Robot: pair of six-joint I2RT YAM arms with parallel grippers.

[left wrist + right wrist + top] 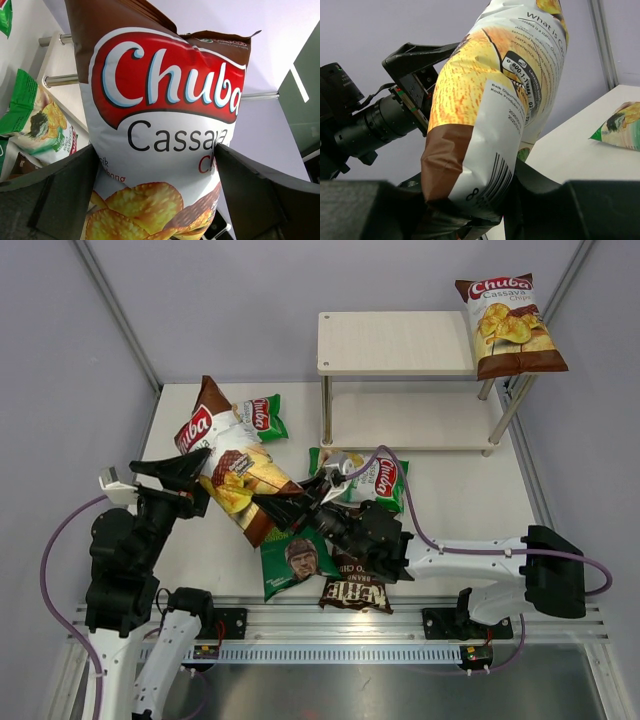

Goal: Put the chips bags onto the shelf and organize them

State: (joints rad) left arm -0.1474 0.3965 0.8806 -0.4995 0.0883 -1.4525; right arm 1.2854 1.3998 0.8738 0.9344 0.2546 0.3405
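My right gripper swings outward next and releases the bag on the top board's bare part [428, 342], as that lies outward and to the gripper's right in the top view.
A brown-and-white Chuba chips bag [238, 468] [165, 125] [490, 110] hangs tilted above the table's left half, between both arms. My right gripper [275, 505] [480, 200] is shut on its lower brown end. My left gripper [205, 476] [155, 165] stands open, with a finger on either side of the bag's middle. The shelf [400, 340] stands at the back right. A second brown Chuba bag [510, 325] lies on the right end of its top board, overhanging it.
Two green Chuba bags [265, 415] [382, 478] lie on the table. A dark green REAL bag [298, 558] and a brown Kettle bag [355, 592] lie under my right arm. The shelf's lower board [410, 420] carries nothing. Grey walls close in on both sides.
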